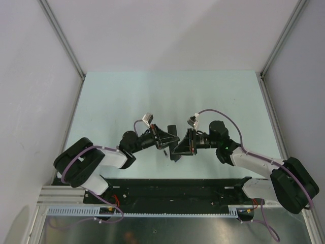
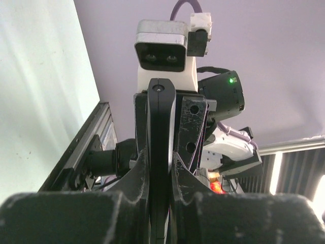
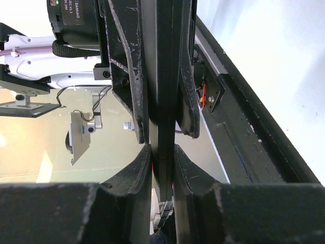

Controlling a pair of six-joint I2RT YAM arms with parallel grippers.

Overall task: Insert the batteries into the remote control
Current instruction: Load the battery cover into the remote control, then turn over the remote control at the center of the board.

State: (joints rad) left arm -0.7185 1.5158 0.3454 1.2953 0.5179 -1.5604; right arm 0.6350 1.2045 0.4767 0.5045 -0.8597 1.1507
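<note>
My left gripper next needs to carry the remote control (image 1: 175, 152) outward, turn its fingers down, lower and release it, as clear tabletop lies below and outward of the gripper.
The remote control (image 1: 175, 152) is a slim black bar held off the table between both grippers at the centre. My left gripper (image 1: 170, 136) is shut on it; in the left wrist view the remote (image 2: 160, 132) stands edge-on between the fingers of the gripper (image 2: 160, 165). My right gripper (image 1: 184, 143) is shut on the same bar from the other side, its pads pressed on the remote (image 3: 163, 112) at the gripper (image 3: 162, 157). A thin red sliver (image 3: 152, 165) shows at the remote's edge. A tiny dark piece (image 1: 165, 151), perhaps one of the batteries, lies below the grippers.
The pale green table (image 1: 152, 96) stretches behind the arms between grey walls. A black base rail (image 1: 172, 190) runs along the near edge. A small silvery-blue cylinder (image 3: 127, 124) shows past the fingers in the right wrist view.
</note>
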